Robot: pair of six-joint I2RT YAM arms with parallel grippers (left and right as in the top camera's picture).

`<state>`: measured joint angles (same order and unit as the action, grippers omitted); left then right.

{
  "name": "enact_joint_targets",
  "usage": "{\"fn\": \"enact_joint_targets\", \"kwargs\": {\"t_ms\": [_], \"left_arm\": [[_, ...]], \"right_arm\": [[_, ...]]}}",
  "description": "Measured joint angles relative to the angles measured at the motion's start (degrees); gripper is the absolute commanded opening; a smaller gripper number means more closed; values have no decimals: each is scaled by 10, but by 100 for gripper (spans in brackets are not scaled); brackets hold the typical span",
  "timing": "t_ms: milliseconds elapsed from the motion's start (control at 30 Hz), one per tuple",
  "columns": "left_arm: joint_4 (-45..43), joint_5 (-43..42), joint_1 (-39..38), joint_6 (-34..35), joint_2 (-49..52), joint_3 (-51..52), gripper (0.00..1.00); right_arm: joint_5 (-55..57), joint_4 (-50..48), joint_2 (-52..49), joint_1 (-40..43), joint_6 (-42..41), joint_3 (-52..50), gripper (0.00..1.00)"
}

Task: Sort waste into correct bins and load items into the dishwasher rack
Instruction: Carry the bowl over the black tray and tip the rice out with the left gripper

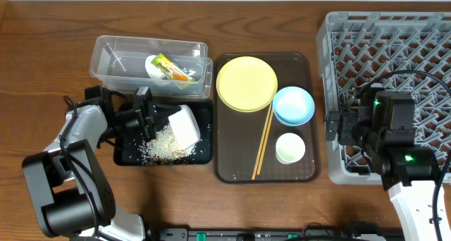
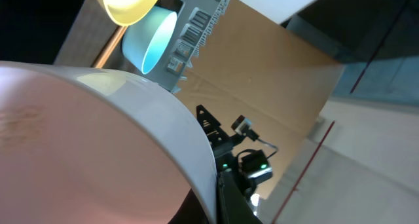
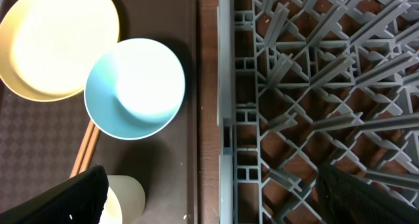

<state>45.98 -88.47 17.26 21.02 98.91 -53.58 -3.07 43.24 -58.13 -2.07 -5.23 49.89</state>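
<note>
The white bowl in my left gripper should next be turned upright and lowered onto the brown tray [image 1: 232, 167] beside the chopsticks, because that near corner of the tray is empty.
My left gripper [image 1: 149, 116] is shut on the rim of the white bowl [image 1: 184, 125], which is tipped on its side over the black tray [image 1: 127, 156]. Rice scraps [image 1: 163, 146] lie on that tray. The bowl fills the lower left of the left wrist view [image 2: 78, 139]. The wrapper [image 1: 171, 68] lies in the clear tub [image 1: 113, 54]. The yellow plate [image 1: 246, 84], blue bowl [image 1: 293, 105], white cup [image 1: 290, 148] and chopsticks [image 1: 263, 142] sit on the brown tray [image 1: 232, 167]. My right gripper [image 1: 338, 128] is open and empty over the left edge of the grey rack [image 1: 394, 44].
The right wrist view shows the blue bowl [image 3: 134, 86], plate [image 3: 59, 40], cup [image 3: 127, 198] and rack lattice [image 3: 314, 86], with a strip of wooden table between tray and rack. No dishes show in the rack.
</note>
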Motion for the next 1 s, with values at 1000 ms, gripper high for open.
{"fn": "enact_joint_targets", "kwargs": {"t_ms": [1000], "left_arm": [[-124, 47, -24, -46, -9, 4, 6]], "right_arm": [[1, 4, 0, 0, 0, 0, 99]]}}
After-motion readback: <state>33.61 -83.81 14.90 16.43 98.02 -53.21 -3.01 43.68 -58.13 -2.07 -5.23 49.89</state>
